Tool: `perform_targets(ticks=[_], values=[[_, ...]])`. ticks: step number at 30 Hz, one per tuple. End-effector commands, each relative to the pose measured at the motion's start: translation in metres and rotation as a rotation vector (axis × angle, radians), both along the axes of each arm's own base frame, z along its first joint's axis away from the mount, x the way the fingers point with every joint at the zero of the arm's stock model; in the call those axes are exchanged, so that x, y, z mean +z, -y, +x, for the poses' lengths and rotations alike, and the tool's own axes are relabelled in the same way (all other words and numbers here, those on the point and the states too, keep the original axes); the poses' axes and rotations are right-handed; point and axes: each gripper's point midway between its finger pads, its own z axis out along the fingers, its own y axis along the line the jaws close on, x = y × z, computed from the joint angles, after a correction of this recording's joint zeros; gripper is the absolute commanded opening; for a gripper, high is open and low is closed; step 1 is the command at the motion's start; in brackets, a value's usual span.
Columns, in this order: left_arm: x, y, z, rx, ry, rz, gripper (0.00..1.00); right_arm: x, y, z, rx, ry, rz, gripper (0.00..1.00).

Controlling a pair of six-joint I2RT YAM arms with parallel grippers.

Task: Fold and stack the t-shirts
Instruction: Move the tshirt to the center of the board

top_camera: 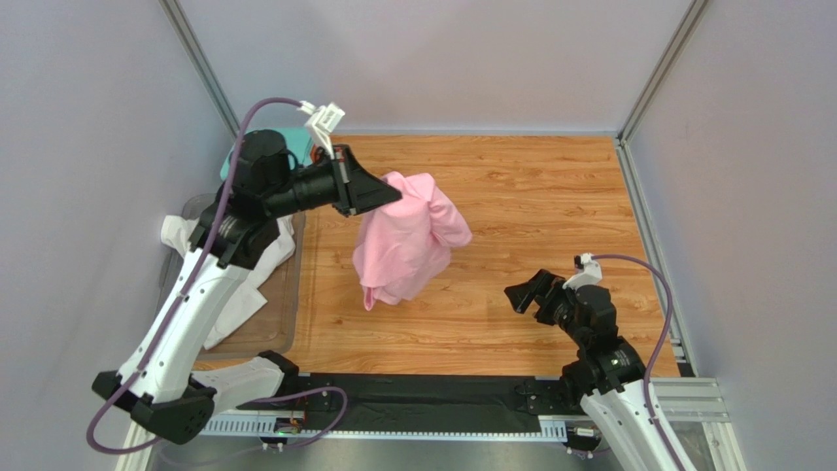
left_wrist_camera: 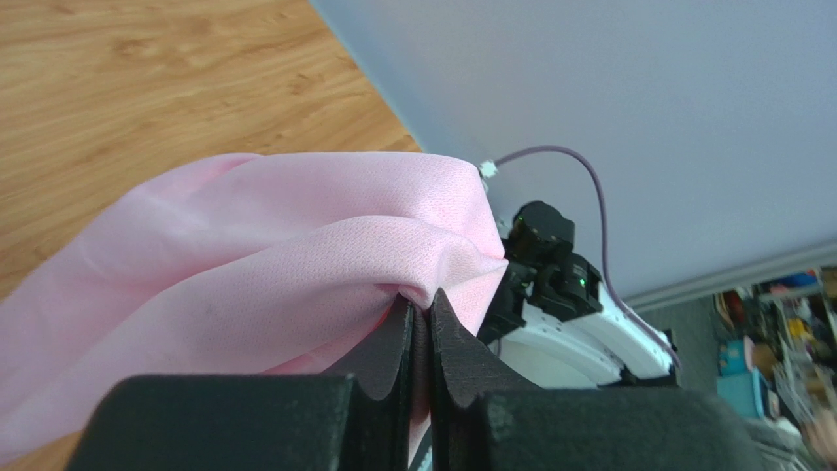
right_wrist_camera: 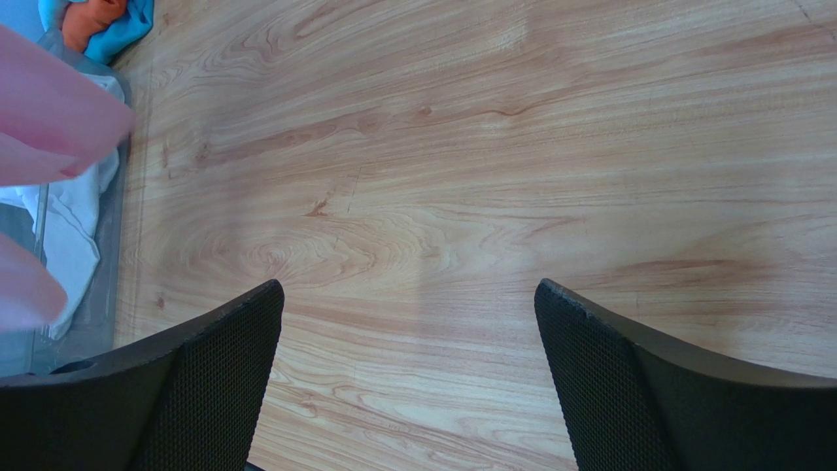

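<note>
The left gripper needs to carry the light pink t-shirt toward the open right gripper next, then down onto the table's middle [top_camera: 466,265], where empty wood leaves room.
My left gripper [top_camera: 393,193] is shut on a fold of the light pink t-shirt [top_camera: 405,238] and holds it up so it hangs bunched over the middle of the wooden table. In the left wrist view the pink cloth [left_wrist_camera: 275,255] is pinched between the closed fingertips [left_wrist_camera: 420,304]. My right gripper [top_camera: 519,294] is open and empty, low at the right front; its fingers [right_wrist_camera: 196,373] frame bare wood. A white t-shirt [top_camera: 251,265] lies crumpled at the left. Teal, orange and blue folded tees [right_wrist_camera: 98,25] sit at the far left, partly hidden behind my left arm [top_camera: 280,137].
A clear plastic bin [top_camera: 280,324] holds the white shirt at the table's left edge. Grey walls enclose the table [top_camera: 550,196] on three sides. A black strip runs along the near edge between the arm bases.
</note>
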Motion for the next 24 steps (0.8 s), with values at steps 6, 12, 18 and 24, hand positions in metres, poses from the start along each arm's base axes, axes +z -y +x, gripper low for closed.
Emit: perform_targets(ticks=[6, 12, 18, 24], values=[[-0.02, 0.078, 0.004, -0.217, -0.036, 0.01, 0.0, 0.006, 0.01, 0.003, -0.062, 0.028, -0.004, 1.0], [-0.112, 0.07, 0.043, -0.027, -0.134, 0.162, 0.34, 0.005, 0.012, 0.003, -0.076, 0.017, -0.007, 1.0], [-0.211, 0.018, 0.069, 0.281, -0.248, 0.41, 0.9, 0.001, 0.011, 0.002, -0.071, 0.0, -0.013, 1.0], [-0.249, -0.037, 0.044, 0.445, -0.271, 0.49, 1.0, 0.001, 0.006, 0.001, -0.029, -0.018, -0.028, 1.0]])
